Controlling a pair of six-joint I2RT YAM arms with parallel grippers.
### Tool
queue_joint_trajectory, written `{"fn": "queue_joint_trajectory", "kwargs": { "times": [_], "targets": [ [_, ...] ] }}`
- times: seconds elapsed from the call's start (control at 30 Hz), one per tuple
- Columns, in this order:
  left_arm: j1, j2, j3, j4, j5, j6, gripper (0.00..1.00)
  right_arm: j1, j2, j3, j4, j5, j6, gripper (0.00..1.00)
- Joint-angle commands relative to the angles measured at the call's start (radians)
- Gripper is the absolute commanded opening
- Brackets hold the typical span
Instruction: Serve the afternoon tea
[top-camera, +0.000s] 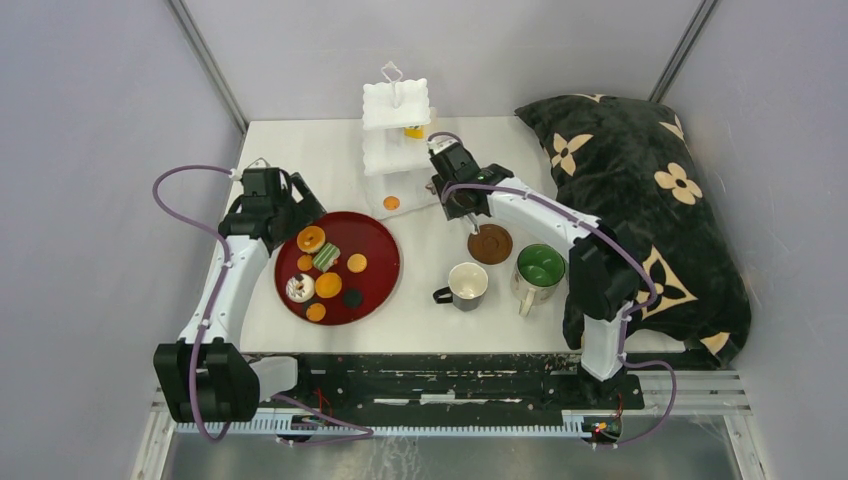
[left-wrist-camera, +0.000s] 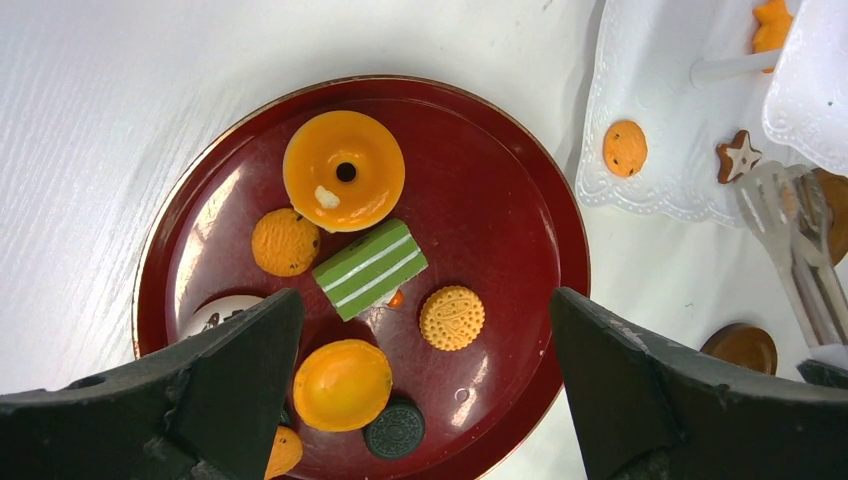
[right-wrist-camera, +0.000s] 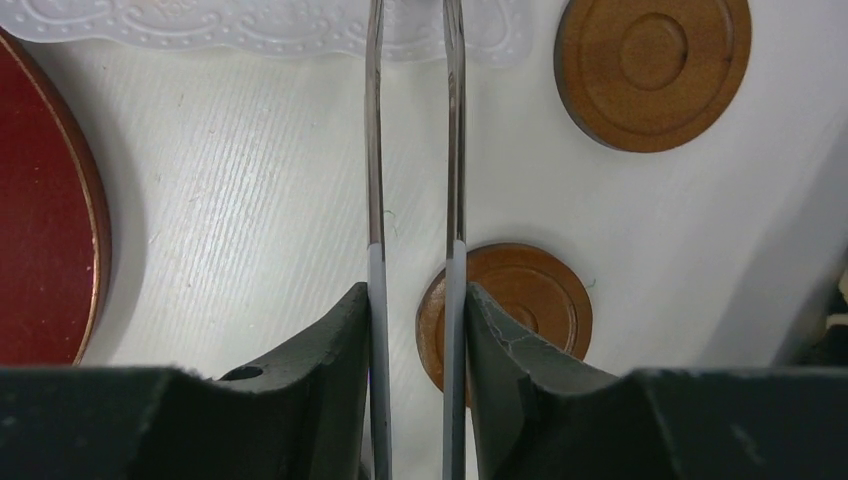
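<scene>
Next I should swing my right gripper back toward the tray's edge, tong tips over an orange disc (top-camera: 357, 263), and let the tongs spread open while still holding them, since that disc lies apart on the tray.
The white three-tier stand (top-camera: 396, 130) stands at the back. Its bottom tier (left-wrist-camera: 660, 60) holds an orange disc (left-wrist-camera: 625, 148) and a star cookie (left-wrist-camera: 740, 156). My left gripper (left-wrist-camera: 425, 300) is open and empty over the dark red tray (left-wrist-camera: 520, 200), which holds an orange donut (left-wrist-camera: 344, 170), a green striped cake (left-wrist-camera: 370, 268) and orange discs (left-wrist-camera: 342, 384). My right gripper (right-wrist-camera: 417, 300) is shut on the metal tongs (right-wrist-camera: 375, 150) above two brown coasters (right-wrist-camera: 652, 65) (right-wrist-camera: 520, 300). Two mugs (top-camera: 467, 285) (top-camera: 540, 270) stand at the front. No green donut shows.
A large black cushion (top-camera: 640, 190) with pale flowers fills the table's right side. The tray (top-camera: 385, 240) lies left of centre, next to the stand. Grey walls close in both sides.
</scene>
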Motion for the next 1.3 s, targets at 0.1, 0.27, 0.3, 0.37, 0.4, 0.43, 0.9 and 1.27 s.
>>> {"fn": "queue_joint_trajectory", "kwargs": {
  "times": [0.1,0.27,0.3,0.37,0.4,0.43,0.9,1.27],
  "targets": [
    [0.004,-0.04,0.025,-0.003,-0.018,0.031,1.0,-0.001,-0.211,-0.077,0.047,-0.041,0.017,0.34],
    [0.004,-0.053,0.018,-0.004,-0.021,0.025,1.0,0.031,-0.292,-0.136,0.028,-0.121,0.005,0.24],
    [0.005,-0.056,0.015,-0.004,-0.024,0.025,1.0,0.046,-0.313,-0.147,0.025,-0.131,-0.006,0.22],
    [0.003,-0.064,0.012,-0.006,-0.028,0.024,1.0,0.089,-0.342,-0.168,0.021,-0.141,-0.028,0.2],
    [0.004,-0.068,0.01,-0.005,-0.03,0.022,1.0,0.114,-0.354,-0.176,0.021,-0.14,-0.03,0.19],
    [0.004,-0.076,0.005,-0.005,-0.03,0.021,1.0,0.136,-0.363,-0.182,0.014,-0.146,-0.03,0.19],
    [0.004,-0.135,-0.04,-0.016,-0.035,-0.029,1.0,0.376,-0.247,-0.121,0.046,-0.224,0.0,0.31],
    [0.004,-0.155,-0.052,-0.039,-0.059,-0.025,0.99,0.385,-0.157,-0.079,0.057,-0.211,-0.013,0.38]
  ]
}}
